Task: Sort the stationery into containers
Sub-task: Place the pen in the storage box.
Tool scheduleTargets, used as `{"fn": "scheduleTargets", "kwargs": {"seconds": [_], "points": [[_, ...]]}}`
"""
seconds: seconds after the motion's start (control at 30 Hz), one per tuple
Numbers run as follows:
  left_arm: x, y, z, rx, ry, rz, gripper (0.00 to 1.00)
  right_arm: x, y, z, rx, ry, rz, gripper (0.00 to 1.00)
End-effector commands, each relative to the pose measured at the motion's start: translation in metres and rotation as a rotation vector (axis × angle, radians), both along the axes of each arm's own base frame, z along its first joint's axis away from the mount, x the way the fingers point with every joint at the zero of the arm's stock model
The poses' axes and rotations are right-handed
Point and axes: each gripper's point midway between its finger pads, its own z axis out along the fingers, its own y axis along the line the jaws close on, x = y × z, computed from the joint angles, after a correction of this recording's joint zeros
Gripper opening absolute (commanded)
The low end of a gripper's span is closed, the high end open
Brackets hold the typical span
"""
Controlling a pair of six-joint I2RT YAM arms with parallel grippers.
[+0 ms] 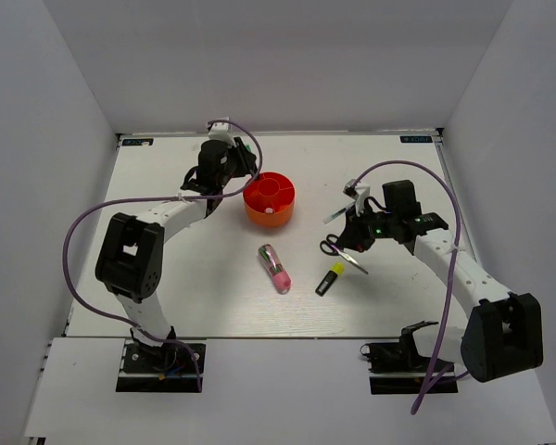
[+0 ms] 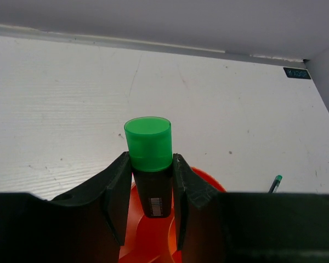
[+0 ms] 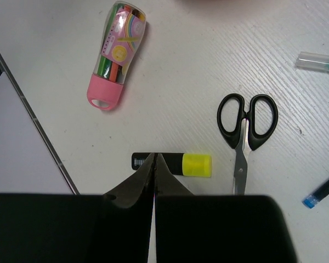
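I should next move the green marker in my left gripper over the organiser's edge and down into the organiser's outer section (image 1: 255, 189) (image 2: 146, 232), because that open space is below the marker's black body.
My left gripper (image 2: 148, 167) is shut on a green marker (image 2: 148, 143) with a black body, held upright above the rim of the round orange-red organiser (image 2: 207, 182). In the top view that gripper (image 1: 244, 176) is at the left edge of the organiser (image 1: 269, 200). My right gripper (image 3: 154, 160) is shut and empty, its tips hovering over the black body of the yellow highlighter (image 3: 196, 164). The black-handled scissors (image 3: 247, 121) lie to its right, the pink-capped case of coloured pens to the upper left, and the thin clear pen (image 3: 318, 61) at the far right.
In the top view the pink pen (image 1: 275, 268) case, highlighter (image 1: 329, 279) and scissors (image 1: 341, 249) lie mid-table, with the right gripper (image 1: 350, 239) above the scissors. A dark blue-tipped stick (image 3: 322, 192) lies right of the scissors. White walls enclose the table.
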Motion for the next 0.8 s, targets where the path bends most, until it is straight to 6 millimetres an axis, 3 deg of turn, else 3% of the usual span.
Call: {"fn": "scheduleTargets", "kwargs": {"seconds": [0.0,0.1,0.13,0.2,0.57,0.67,0.7,0.77], "points": [[0.011,-0.003,0.038,-0.028,-0.095,0.012,0.00,0.006,0.000,0.002,-0.002,-0.030,0.006,0.00],[0.011,0.000,0.029,-0.011,-0.083,0.019,0.00,0.005,0.000,0.002,-0.002,-0.027,0.009,0.07],[0.010,0.000,0.027,0.000,-0.082,0.019,0.00,0.006,0.000,0.001,-0.003,-0.025,0.008,0.17],[0.008,0.002,0.024,0.005,-0.070,0.021,0.00,0.005,0.000,0.001,-0.003,-0.025,0.008,0.22],[-0.004,0.001,0.004,0.051,-0.024,-0.003,0.00,0.007,-0.001,0.003,0.000,-0.009,-0.004,0.30],[-0.005,0.001,-0.003,0.073,-0.010,0.001,0.00,0.008,-0.003,0.003,0.004,-0.005,-0.010,0.40],[-0.005,0.001,-0.004,0.078,-0.009,0.000,0.00,0.007,-0.002,0.003,0.006,-0.003,-0.009,0.50],[-0.006,0.001,-0.007,0.081,0.000,0.003,0.00,0.008,-0.003,0.004,0.009,0.000,-0.011,0.57]]}}
